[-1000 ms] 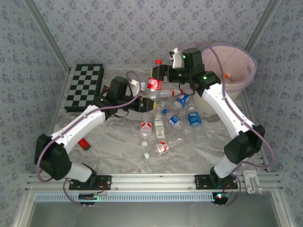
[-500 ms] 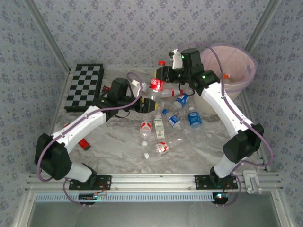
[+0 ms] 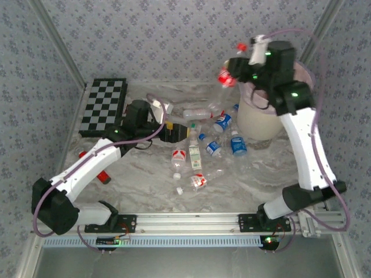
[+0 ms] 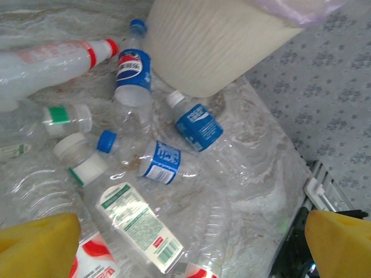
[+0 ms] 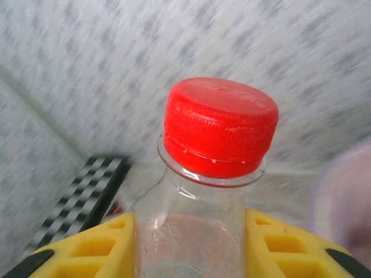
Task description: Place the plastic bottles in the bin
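Next, my right gripper swings the clear bottle over the bin's rim, down into the bin's lined opening (image 3: 301, 75) (image 5: 356, 229) beside and below it, and releases it.
My right gripper (image 3: 239, 62) is raised beside the left rim of the cream bin (image 3: 262, 119) with its pink bag liner (image 3: 301, 75). It is shut on a clear bottle with a red label (image 3: 225, 77). In the right wrist view the yellow fingers (image 5: 87, 249) clamp that red-capped bottle (image 5: 191, 220) just under its neck. Several more bottles (image 3: 208, 145) lie on the marble table between the arms. My left gripper (image 3: 177, 132) hangs low over them, open; its yellow fingertips (image 4: 35, 243) flank a green-and-white labelled bottle (image 4: 136, 226) and blue-labelled ones (image 4: 197, 127), with the bin wall (image 4: 214, 40) beyond.
A black-and-white chequered board (image 3: 103, 106) lies at the back left. A small red object (image 3: 103, 176) rests near the left arm. Patterned walls close the table on three sides, and an aluminium rail (image 3: 191, 220) runs along the front edge.
The right arm has lifted the red-labelled bottle from the left gripper, up and to the right, to the bin's left rim. The left gripper stays low over the bottles.
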`<state>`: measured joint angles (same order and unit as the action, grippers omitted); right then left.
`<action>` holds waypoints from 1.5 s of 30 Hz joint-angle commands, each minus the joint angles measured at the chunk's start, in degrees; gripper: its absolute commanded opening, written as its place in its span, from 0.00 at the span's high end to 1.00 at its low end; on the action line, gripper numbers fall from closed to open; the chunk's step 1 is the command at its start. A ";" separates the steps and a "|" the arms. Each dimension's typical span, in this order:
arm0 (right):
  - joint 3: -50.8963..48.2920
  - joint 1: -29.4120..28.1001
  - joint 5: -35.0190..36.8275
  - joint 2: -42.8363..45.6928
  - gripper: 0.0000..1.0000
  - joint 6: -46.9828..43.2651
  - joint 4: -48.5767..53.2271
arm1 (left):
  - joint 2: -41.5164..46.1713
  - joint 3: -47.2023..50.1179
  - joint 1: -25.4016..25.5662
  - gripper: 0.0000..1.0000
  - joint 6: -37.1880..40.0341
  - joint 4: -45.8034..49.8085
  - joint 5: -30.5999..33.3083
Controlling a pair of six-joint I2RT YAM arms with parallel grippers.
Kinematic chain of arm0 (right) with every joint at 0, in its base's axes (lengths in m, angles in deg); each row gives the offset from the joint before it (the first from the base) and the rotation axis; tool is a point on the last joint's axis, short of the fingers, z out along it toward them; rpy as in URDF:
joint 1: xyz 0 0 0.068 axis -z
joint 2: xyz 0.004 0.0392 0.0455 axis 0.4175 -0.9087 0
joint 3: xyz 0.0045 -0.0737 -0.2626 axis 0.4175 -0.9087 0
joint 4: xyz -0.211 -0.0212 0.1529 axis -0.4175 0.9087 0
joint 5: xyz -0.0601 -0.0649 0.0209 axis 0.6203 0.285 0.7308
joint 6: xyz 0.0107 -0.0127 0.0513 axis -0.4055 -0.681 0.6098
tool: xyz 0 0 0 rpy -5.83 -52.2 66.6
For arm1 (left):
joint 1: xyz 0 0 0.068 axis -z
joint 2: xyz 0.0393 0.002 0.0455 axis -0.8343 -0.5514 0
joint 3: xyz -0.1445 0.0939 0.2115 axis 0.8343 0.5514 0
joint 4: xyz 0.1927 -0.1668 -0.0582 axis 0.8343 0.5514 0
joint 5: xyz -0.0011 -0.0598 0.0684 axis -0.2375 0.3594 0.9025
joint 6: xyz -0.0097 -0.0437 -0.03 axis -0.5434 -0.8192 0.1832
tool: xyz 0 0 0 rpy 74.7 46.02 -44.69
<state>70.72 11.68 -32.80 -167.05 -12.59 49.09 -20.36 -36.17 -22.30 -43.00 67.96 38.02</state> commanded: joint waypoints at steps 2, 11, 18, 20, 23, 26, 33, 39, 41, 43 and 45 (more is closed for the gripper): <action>6.26 7.47 10.05 -0.06 0.94 -6.69 5.41 | 0.52 2.44 -0.07 0.01 -0.76 2.15 2.98; 18.92 14.92 20.04 -11.39 1.00 -16.32 15.73 | 0.23 7.88 0.11 0.01 -5.83 -0.51 4.91; 25.60 15.86 23.67 -21.63 1.00 -19.13 26.11 | -0.01 7.42 0.09 0.01 -4.24 3.63 8.52; 26.85 16.11 23.45 -24.43 1.00 -19.57 28.40 | -0.20 8.12 0.09 0.01 -4.77 3.16 8.70; 27.10 16.41 23.17 -28.04 1.00 -19.60 30.69 | -0.97 8.29 0.19 0.01 -4.89 3.27 8.71; 25.60 16.42 21.94 -30.82 1.00 -19.03 30.78 | -1.87 7.82 0.20 0.01 -4.24 4.03 8.83; 23.28 16.34 21.01 -37.12 1.00 -14.34 29.87 | -3.21 6.87 0.30 0.01 -3.04 5.47 9.14; 13.05 16.42 21.78 -37.93 0.96 -9.77 20.98 | -3.82 6.54 0.20 0.01 -1.98 5.16 8.51; 9.15 16.36 21.43 -37.76 0.92 -8.24 17.62 | -4.03 6.71 -0.11 0.01 -2.57 3.73 7.80; 4.52 16.25 21.05 -37.03 0.88 -6.93 13.83 | -4.54 6.48 -0.20 0.01 -2.94 3.04 7.34; -0.92 16.13 21.28 -35.70 0.84 -5.48 9.21 | -5.36 6.12 -0.14 0.01 -3.20 2.75 7.21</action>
<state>77.49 27.66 -10.90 -199.72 -23.36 60.72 -24.62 -27.93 -22.30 -46.43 72.01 46.21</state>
